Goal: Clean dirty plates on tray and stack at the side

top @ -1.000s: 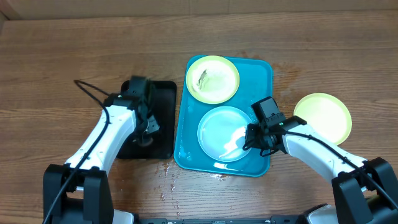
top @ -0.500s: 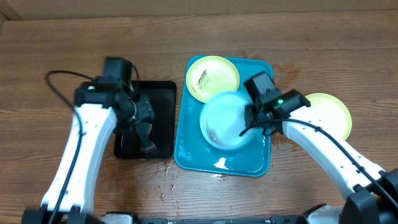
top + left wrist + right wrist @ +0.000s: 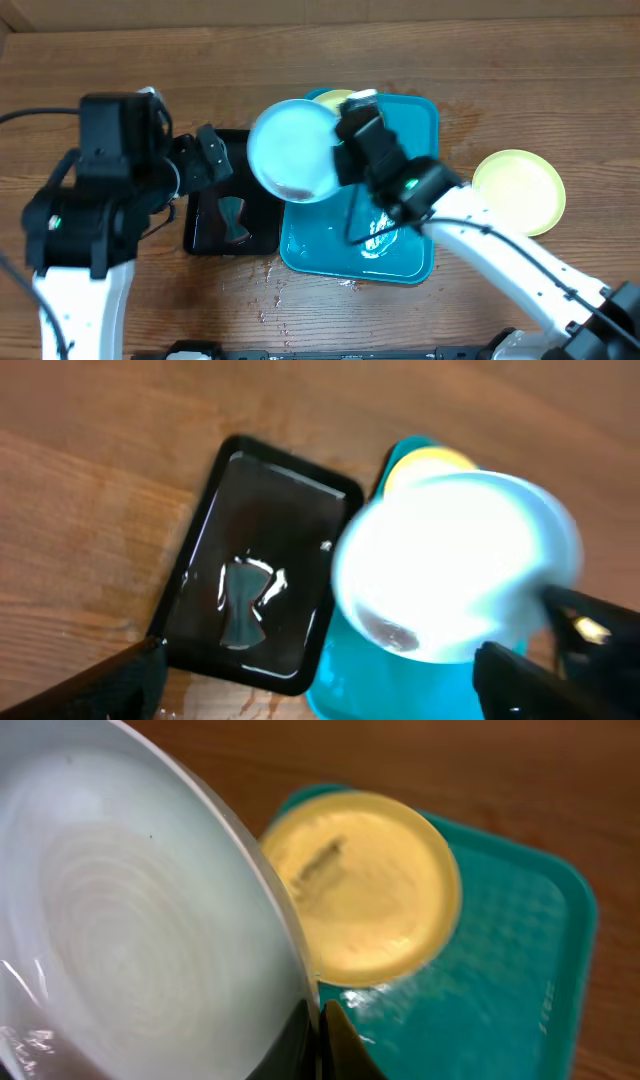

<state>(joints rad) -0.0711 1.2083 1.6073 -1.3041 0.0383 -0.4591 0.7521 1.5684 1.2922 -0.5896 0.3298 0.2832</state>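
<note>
I should move my right gripper across and down next and release the light blue plate's rim over the tabletop's yellow-green plate, because that plate is below and to my right gripper's right in the overhead view.
My right gripper [image 3: 338, 150] is shut on the rim of the light blue plate [image 3: 292, 150], which hangs tilted in the air over the left edge of the turquoise tray [image 3: 405, 250]. In the right wrist view the fingertips [image 3: 322, 1038] pinch that plate [image 3: 130, 920]. Behind it, a yellow-green plate [image 3: 365, 890] with a dark smear lies on the tray [image 3: 510, 990]. Another yellow-green plate [image 3: 518, 190] rests on the table to the right. My left gripper [image 3: 205, 160] is raised over the black tray, open and holding nothing. Its view shows the blue plate [image 3: 455, 560].
A black tray [image 3: 262, 215] lies left of the turquoise one, with a small dark hourglass-shaped object [image 3: 232, 220] lying in it. Water drops [image 3: 272, 275] spot the wood in front of the trays. The turquoise tray's floor is wet and glossy.
My right arm lifted the blue plate off the tray and carried it up and leftward. My left gripper opened, left the dark object in the black tray and rose.
</note>
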